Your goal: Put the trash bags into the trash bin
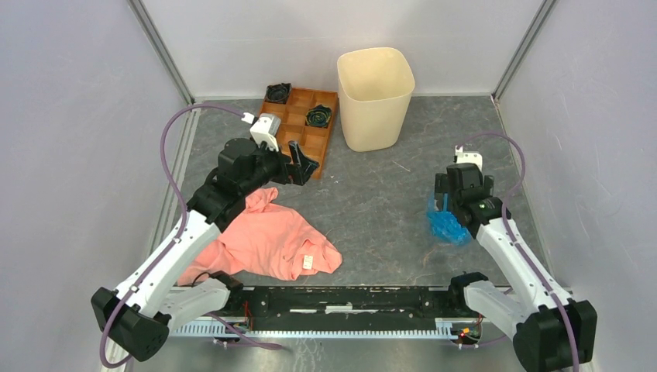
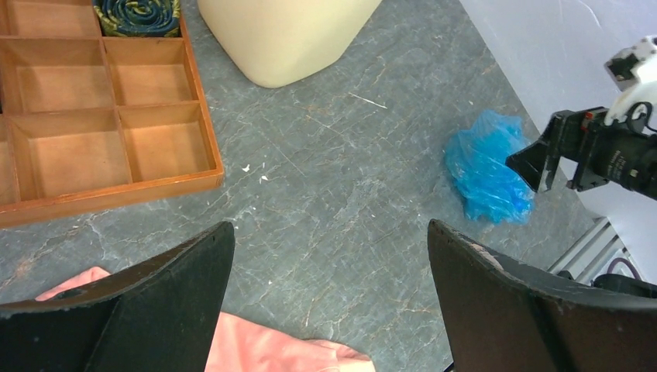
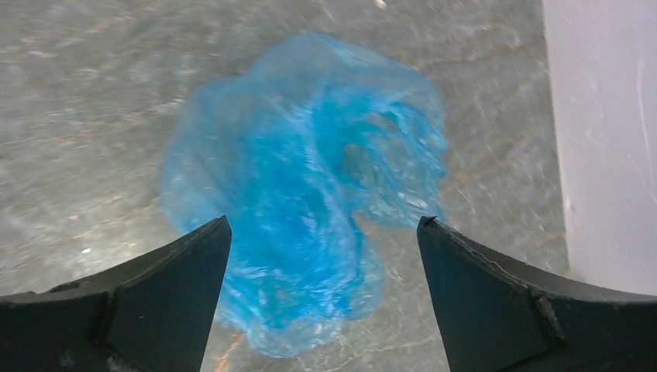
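Note:
I will lower my left gripper across the table onto the bag's tray-side edge (image 1: 434, 221) (image 2: 457, 160) next, because the bag is below my gripper and to its right in the top view.
The crumpled light-blue trash bag (image 1: 446, 225) lies on the grey table at the right, near the side wall. My right gripper (image 1: 449, 204) is open and hovers right over it. In the right wrist view the bag (image 3: 310, 178) fills the middle, and its near part lies between the spread fingers of that gripper (image 3: 324, 225). The cream trash bin (image 1: 375, 97) stands upright and open at the back centre, far from the bag. My left gripper (image 1: 304, 167) is open and empty above the table's middle left. Its wrist view shows the bag (image 2: 488, 167) and the bin's base (image 2: 283, 35).
A salmon-pink garment (image 1: 267, 240) lies at the front left under the left arm. An orange-brown compartmented tray (image 1: 306, 124) with dark rolled items stands left of the bin. The white side wall (image 3: 604, 132) is close to the right of the bag.

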You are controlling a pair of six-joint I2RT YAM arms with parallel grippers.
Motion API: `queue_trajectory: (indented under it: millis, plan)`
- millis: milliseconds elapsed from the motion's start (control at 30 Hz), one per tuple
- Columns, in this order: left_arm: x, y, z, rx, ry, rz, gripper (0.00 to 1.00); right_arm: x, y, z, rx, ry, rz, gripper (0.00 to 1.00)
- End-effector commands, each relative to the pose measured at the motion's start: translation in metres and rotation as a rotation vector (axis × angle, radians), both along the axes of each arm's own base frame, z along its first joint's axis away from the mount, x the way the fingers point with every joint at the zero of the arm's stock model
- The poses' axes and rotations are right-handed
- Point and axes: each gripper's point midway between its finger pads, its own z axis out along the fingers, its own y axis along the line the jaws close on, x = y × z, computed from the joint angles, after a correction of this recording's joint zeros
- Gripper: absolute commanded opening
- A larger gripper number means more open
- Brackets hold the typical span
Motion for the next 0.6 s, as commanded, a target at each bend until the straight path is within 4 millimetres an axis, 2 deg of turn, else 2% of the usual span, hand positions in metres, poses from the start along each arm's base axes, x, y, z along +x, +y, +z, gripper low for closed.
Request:
queue_trajectory:
  millis: [0, 67, 167, 200, 267, 333, 400, 500, 567]
  plan:
    - [0.000, -0.001, 0.017, 0.004, -0.118, -0.022, 1.00, -0.003, -0.023, -0.001, -0.057, 0.019, -0.109, 0.98]
    - [-0.001, -0.002, 0.019, -0.004, -0.124, -0.029, 1.00, -0.001, -0.019, -0.011, -0.046, 0.025, -0.080, 0.96]
    - [-0.002, -0.003, 0.020, -0.005, -0.132, -0.036, 1.00, 0.005, 0.004, -0.028, 0.022, 0.038, 0.062, 0.76]
    - [-0.002, -0.003, 0.019, -0.005, -0.129, -0.036, 1.00, 0.007, 0.013, -0.032, 0.055, 0.039, 0.110, 0.64]
    - [-0.003, -0.006, 0.015, -0.006, -0.116, -0.052, 1.00, 0.013, 0.045, -0.034, 0.173, 0.017, 0.258, 0.24]
    - [-0.003, -0.011, 0.011, -0.014, -0.094, -0.070, 1.00, 0.014, 0.087, -0.029, 0.348, -0.018, 0.391, 0.08]
    - [-0.003, -0.017, 0.006, -0.025, -0.063, -0.090, 1.00, 0.009, 0.135, -0.014, 0.558, -0.043, 0.519, 0.04]
    - [-0.002, -0.027, -0.006, -0.044, 0.009, -0.112, 1.00, -0.007, 0.207, 0.033, 0.913, -0.112, 0.681, 0.02]
    - [-0.002, -0.032, -0.019, -0.060, 0.081, -0.115, 1.00, -0.011, 0.236, 0.060, 1.038, -0.158, 0.721, 0.07]
